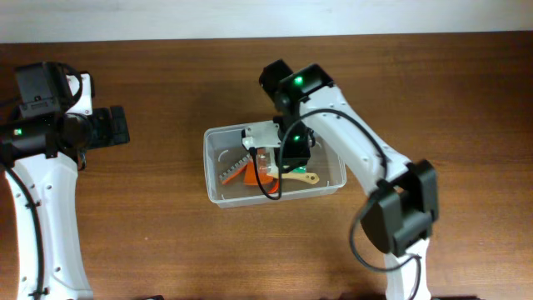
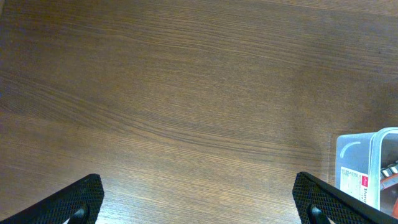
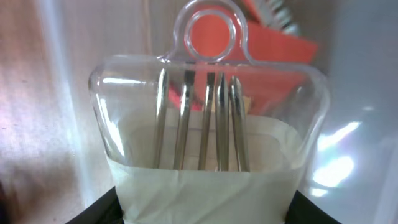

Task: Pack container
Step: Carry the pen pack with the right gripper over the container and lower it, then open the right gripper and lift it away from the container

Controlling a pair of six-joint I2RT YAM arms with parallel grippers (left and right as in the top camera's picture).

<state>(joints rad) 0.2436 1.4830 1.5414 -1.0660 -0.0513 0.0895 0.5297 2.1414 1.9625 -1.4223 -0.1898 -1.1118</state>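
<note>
The packet hangs within the tub's sides, so next I will bring my right gripper down toward the orange item [image 1: 254, 176] [image 3: 281, 52] below it in the tub and release the packet there.
The container [image 1: 213, 171] is a clear rectangular tub at the table's middle; its corner also shows in the left wrist view [image 2: 367, 163]. My right gripper [image 1: 279, 152] hangs over the tub and is shut on a clear blister packet [image 3: 205, 118] with a hang loop, a white label and several metal rods; it shows from overhead too [image 1: 266, 159]. In the right wrist view the gripper [image 3: 202, 208] pinches the packet's labelled end. My left gripper [image 1: 112, 127] is open and empty over bare table at the far left [image 2: 199, 202].
Inside the tub lie an orange item [image 1: 250, 175], a cream-handled tool [image 1: 303, 177] and a row of silver sockets on an orange rail [image 1: 230, 171]. The dark wooden table [image 1: 150, 233] stretches all round the tub.
</note>
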